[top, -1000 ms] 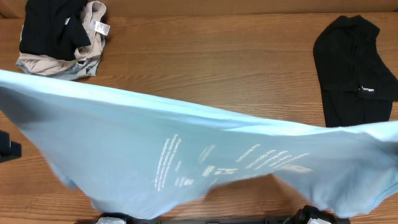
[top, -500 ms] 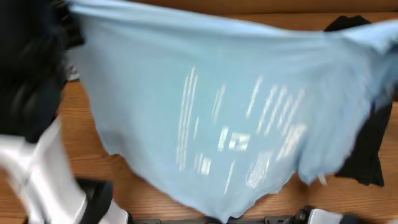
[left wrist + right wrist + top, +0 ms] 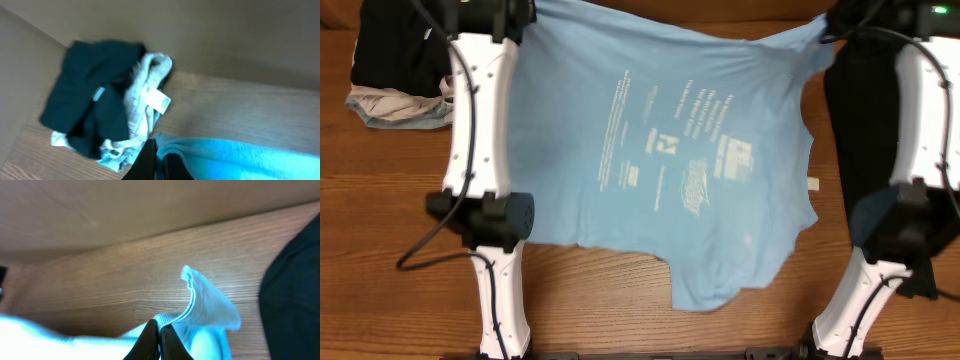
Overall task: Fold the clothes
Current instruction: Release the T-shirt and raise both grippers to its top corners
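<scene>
Next, my left gripper brings the shirt's far edge back and down onto the blank cloth beside the lettering and releases it, since the shirt still lies spread open.
The clothes, a light blue T-shirt (image 3: 660,150) with pale lettering (image 3: 685,140), are held up by the far edge between my two arms, with only the near part down on the table. My left gripper (image 3: 520,14) is at the shirt's far left corner, shut on a fold of blue fabric (image 3: 210,155). In the left wrist view the cloth is pinched at the gripper (image 3: 159,150). My right gripper (image 3: 832,22) holds the far right corner. In the right wrist view the gripper (image 3: 159,324) is shut on the blue hem (image 3: 205,305), which curls up beside it. The shirt's near edge hangs unevenly, with a flap (image 3: 720,285) toward the front.
A bundle of black and beige garments (image 3: 390,70) lies at the far left corner, close to my left gripper (image 3: 105,100). A plain black garment (image 3: 860,120) lies at the right, partly under my right arm (image 3: 295,290). A wall borders the table's far edge.
The shirt swung from hanging near the front of the table over to the far side, and its far edge is still held up above the wood. Both arms have reached out to the far edge.
</scene>
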